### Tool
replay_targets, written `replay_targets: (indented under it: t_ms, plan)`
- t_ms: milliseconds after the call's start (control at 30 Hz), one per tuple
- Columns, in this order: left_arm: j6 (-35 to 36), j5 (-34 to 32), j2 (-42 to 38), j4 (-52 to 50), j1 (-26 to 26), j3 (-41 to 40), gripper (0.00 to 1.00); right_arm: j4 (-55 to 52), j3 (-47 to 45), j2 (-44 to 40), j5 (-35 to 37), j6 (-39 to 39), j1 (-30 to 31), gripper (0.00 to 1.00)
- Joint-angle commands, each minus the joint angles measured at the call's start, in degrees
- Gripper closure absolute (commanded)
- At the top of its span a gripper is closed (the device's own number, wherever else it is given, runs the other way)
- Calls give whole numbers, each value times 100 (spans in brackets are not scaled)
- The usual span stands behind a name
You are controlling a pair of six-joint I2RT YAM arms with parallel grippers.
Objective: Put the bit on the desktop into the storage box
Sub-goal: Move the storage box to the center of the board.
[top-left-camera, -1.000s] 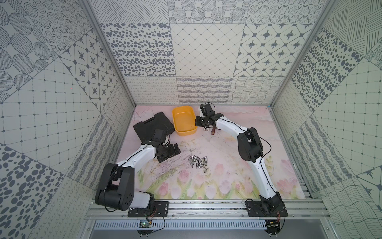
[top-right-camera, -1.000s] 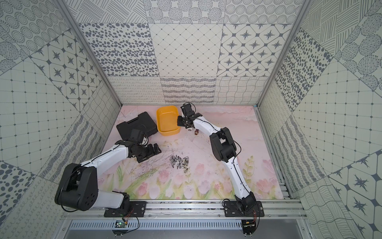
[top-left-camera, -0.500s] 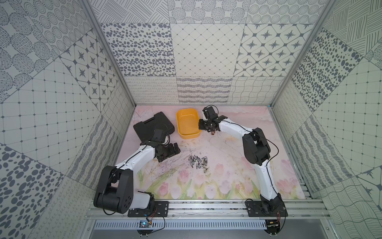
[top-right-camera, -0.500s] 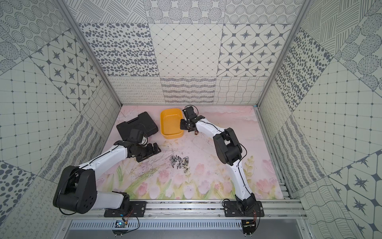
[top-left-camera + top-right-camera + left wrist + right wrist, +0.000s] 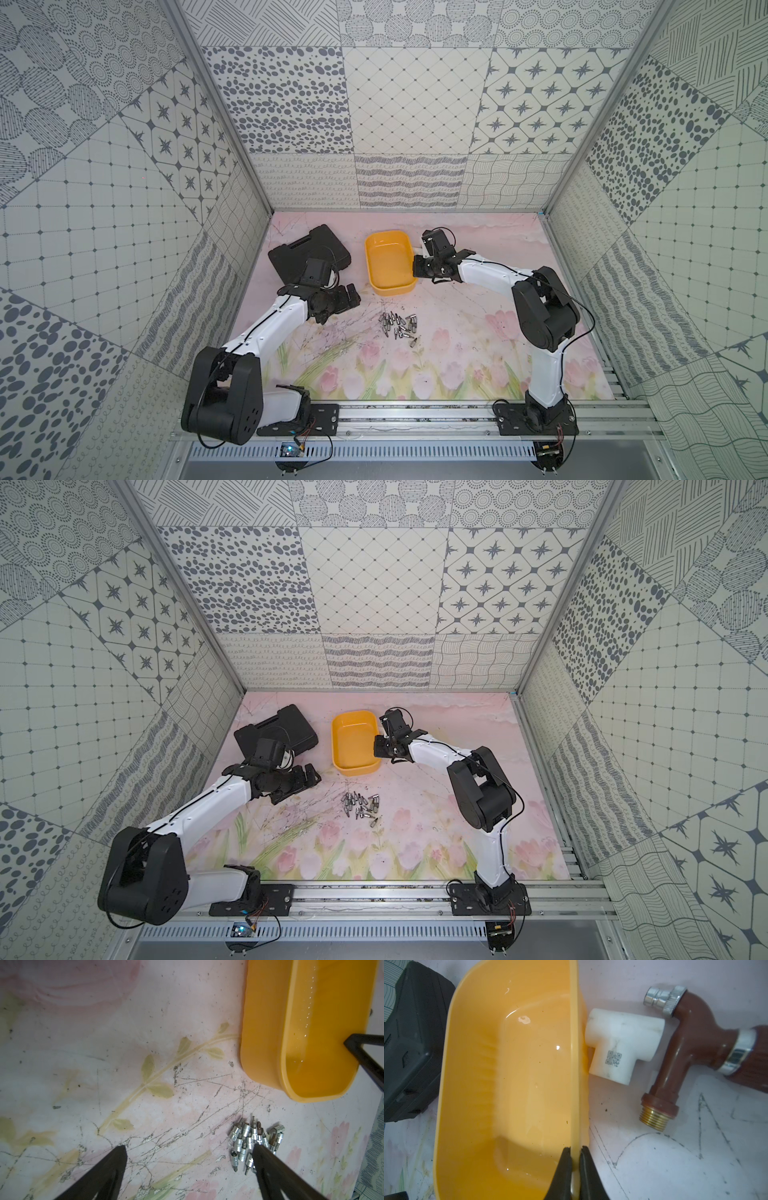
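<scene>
My right gripper pulls the storage box (image 5: 388, 266) back onto the bare part of the desktop beside the bits next and releases the box's side, because a gap still separates box and heap.
Several small silver bits (image 5: 397, 326) (image 5: 360, 806) lie in a loose heap on the tulip-printed desktop (image 5: 465, 345). Behind the heap stands the yellow storage box (image 5: 388, 266) (image 5: 355, 742), with nothing inside. My right gripper (image 5: 575, 1148) (image 5: 417, 268) is shut on the box's right wall, one finger inside and one outside. My left gripper (image 5: 189, 1147) (image 5: 345, 301) hangs open just left of the heap; one of its fingers (image 5: 270, 1167) covers part of the bits (image 5: 249, 1140) in the left wrist view. The storage box (image 5: 268, 1032) also shows there.
A closed black tool case (image 5: 307, 255) (image 5: 409, 1043) lies at the back left, beside the box. A white tee pipe fitting (image 5: 618, 1043) touches the box's outer right wall, and a brown tap (image 5: 685, 1043) with a brass thread lies just beyond it.
The right gripper has dragged the storage box to the right and toward the front, closer to the bits. The left arm has barely moved and stays open.
</scene>
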Motion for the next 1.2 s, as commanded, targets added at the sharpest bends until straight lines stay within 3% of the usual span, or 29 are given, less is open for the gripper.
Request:
replay_targets:
  t_ms: [0,200,333,533,867,1167]
  plan:
    - [62,-151,-75,-149,-1,63,1,307,-378,-347,69,123,97,100]
    - [58,-135,-69,-153,5,84,1,464,-872,-668,215,266,209,100]
    - [49,-154,-90,-184,-5,133,1,461,-908,-743,221,279,229,79]
    - [12,-106,-250,-231,-3,120,1,202,-906,-1054,221,143,229,63]
    - [-193,319,-460,-147,-23,-335,1,-646,-1456,-2141,13,-289,351,59]
    - [-485,667,-231,314,-77,-680,1,-1612,-1675,-2605,13,-260,1061,57]
